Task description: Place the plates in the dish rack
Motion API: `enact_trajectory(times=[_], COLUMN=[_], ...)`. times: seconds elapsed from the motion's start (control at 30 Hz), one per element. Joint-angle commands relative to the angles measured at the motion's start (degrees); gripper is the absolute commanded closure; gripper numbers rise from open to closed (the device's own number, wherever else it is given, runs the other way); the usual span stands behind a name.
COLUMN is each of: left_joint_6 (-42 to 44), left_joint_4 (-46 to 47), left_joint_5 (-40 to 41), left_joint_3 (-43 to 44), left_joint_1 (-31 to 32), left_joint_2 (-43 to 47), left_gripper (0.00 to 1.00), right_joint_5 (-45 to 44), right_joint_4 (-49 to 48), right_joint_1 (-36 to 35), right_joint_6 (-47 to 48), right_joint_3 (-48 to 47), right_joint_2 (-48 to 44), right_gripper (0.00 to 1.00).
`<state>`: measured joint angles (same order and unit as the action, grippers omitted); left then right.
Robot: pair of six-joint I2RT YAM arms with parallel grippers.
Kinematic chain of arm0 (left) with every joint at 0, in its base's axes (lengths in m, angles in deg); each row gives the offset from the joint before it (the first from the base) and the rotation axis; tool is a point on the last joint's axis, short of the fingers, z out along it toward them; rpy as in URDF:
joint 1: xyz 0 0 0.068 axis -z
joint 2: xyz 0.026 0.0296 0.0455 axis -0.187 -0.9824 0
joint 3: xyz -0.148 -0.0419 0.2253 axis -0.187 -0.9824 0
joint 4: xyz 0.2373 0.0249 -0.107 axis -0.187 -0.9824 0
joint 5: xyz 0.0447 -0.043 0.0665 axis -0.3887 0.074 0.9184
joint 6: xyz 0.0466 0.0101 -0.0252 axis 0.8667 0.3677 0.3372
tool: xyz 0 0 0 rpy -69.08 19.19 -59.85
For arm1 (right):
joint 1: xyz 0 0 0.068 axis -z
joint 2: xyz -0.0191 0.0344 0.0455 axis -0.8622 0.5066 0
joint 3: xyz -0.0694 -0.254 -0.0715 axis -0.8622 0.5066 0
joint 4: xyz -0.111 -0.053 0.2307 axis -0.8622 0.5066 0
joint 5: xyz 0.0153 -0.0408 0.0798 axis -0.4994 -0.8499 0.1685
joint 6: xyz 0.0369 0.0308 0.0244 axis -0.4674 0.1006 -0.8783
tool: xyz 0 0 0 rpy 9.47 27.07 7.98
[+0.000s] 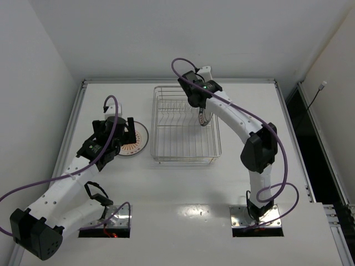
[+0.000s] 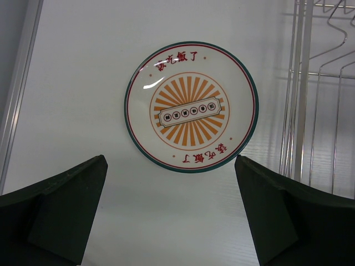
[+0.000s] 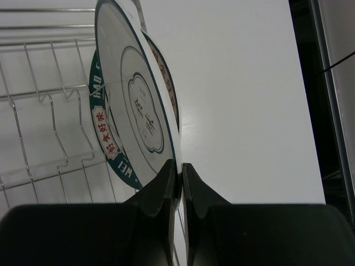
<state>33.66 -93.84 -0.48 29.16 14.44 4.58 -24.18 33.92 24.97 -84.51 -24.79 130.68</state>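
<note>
The held plate crosses over the teal-ring plate, so my right gripper will next move toward the empty tines beside the teal-ring plate (image 3: 102,130) and lower the held plate's rim there.
The orange sunburst plate (image 2: 191,108) lies flat on the table left of the dish rack (image 1: 157,123); it also shows in the top view (image 1: 137,143). My left gripper (image 2: 172,216) hovers open and empty just short of its near rim, also seen from above (image 1: 122,132). My right gripper (image 3: 181,166) is shut on the rim of the plate with thin dark circles (image 3: 138,100), held on edge at the rack's right side (image 1: 206,118). The teal-ring plate (image 3: 102,130) stands upright right behind it among the rack's tines (image 3: 50,100).
The rack's wire side (image 2: 302,83) is close to the right of the sunburst plate. A metal rail (image 1: 75,119) runs along the table's left edge. A dark gap (image 3: 310,83) lies past the table's right edge.
</note>
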Motion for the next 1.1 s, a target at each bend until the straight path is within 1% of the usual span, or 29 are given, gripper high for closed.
enact_trajectory(times=[0.0,0.1,0.2,0.5,0.67,0.97,1.07], left_joint_6=[-0.53,-0.53,-0.53,-0.53,-0.53,-0.53,-0.53], left_joint_4=[0.74,0.74,0.74,0.74,0.74,0.74,0.74], left_joint_5=[-0.22,-0.22,-0.22,-0.22,-0.22,-0.22,-0.22], left_joint_3=[1.9,1.9,1.9,1.9,1.9,1.9,1.9], left_joint_1=[0.36,0.36,0.36,0.36,0.36,0.36,0.36], left_joint_2=[0.05,0.05,0.05,0.05,0.05,0.05,0.05], left_gripper=[0.0,0.0,0.0,0.0,0.0,0.0,0.0], right_joint_5=[-3.93,-4.54,-4.54,-1.47,0.37,3.98,5.65], right_joint_4=[0.36,0.98,0.98,-0.43,-3.06,-3.59,-3.59], right_joint_1=[-0.13,-0.13,-0.13,-0.66,-1.18,-2.24,-2.76], right_joint_6=[0.1,1.59,2.21,-0.77,-1.31,-3.76,-3.77], right_joint_3=[-6.86,-10.38,-11.44,-2.85,2.78,6.13,6.66], right_joint_2=[-1.93,-1.93,-1.93,-1.93,-1.93,-1.31,-0.79], right_gripper=[1.0,1.0,1.0,1.0,1.0,1.0,0.91])
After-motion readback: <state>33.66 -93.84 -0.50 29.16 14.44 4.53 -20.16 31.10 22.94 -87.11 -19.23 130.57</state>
